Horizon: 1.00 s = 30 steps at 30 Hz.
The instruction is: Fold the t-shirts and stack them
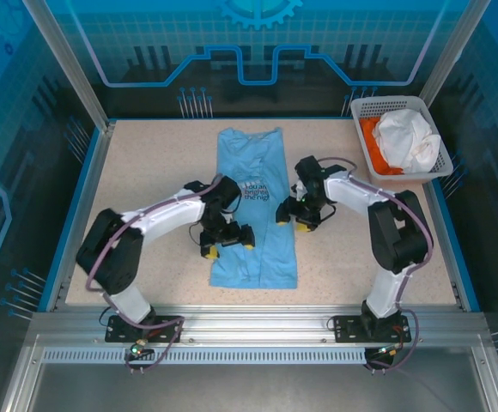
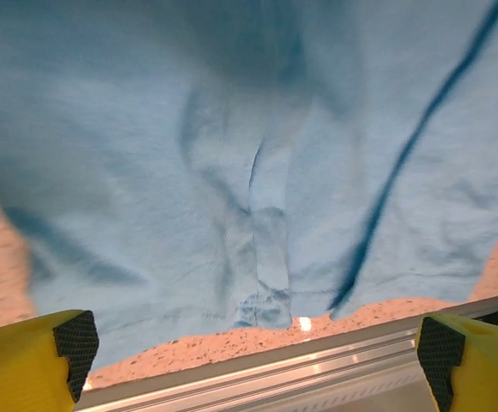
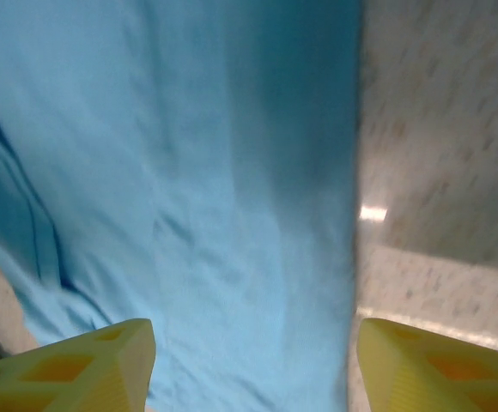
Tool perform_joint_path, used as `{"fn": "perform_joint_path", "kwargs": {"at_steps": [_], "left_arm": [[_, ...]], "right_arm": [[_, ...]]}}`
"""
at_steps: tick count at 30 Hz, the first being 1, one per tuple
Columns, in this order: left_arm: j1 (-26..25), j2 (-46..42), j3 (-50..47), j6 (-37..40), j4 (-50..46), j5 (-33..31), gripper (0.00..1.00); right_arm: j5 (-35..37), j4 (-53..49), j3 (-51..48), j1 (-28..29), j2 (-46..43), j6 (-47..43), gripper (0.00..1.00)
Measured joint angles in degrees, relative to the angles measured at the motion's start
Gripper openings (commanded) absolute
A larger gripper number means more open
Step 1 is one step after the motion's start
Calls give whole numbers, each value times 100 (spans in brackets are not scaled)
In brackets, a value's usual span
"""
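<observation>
I need to move my left gripper's open fingers back and down around the hem's corner farthest from the basket, because that corner is below them by the rail.
A light blue t-shirt (image 1: 253, 163) lies in the middle of the table, folded lengthwise into a long narrow strip with dark lettering showing. My left gripper (image 1: 228, 245) hovers over its lower left part, open wide, with nothing between the yellow fingers. In the left wrist view the left gripper (image 2: 253, 365) looks down on the shirt's cloth (image 2: 258, 154) and its hem by the table's front edge. My right gripper (image 1: 293, 223) stands open over the shirt's right edge. The right wrist view shows the right gripper (image 3: 253, 369) straddling that edge of the cloth (image 3: 189, 172), empty. A white t-shirt (image 1: 408, 142) and an orange one (image 1: 372, 150) lie bunched in the basket.
A white lattice basket (image 1: 386, 101) stands at the back right corner of the speckled table (image 1: 146, 172). An aluminium rail (image 2: 335, 352) runs along the near edge. Blue walls enclose the table on three sides.
</observation>
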Motion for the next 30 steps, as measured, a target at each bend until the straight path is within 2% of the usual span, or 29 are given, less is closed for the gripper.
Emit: {"fn": "perform_joint_path", "kwargs": {"at_steps": [6,13,22,30], "left_arm": [[295,-839,-623,-94,-94,-138,81],[444,-966,-2046,-415,76,280,57],[553,-992,-2662,-623,907,815,55],[667,-999,-2765,-610,1259,960,48]], "right_arm": [[-463,-37,-1156,59,-1113,-238,64],[-1104,-76,-2439,203,-1926,-321,53],[-1449,190,-3056,437,-1996,-129,44],[-1471,527,-3060,581,-1742,-37,44]]}}
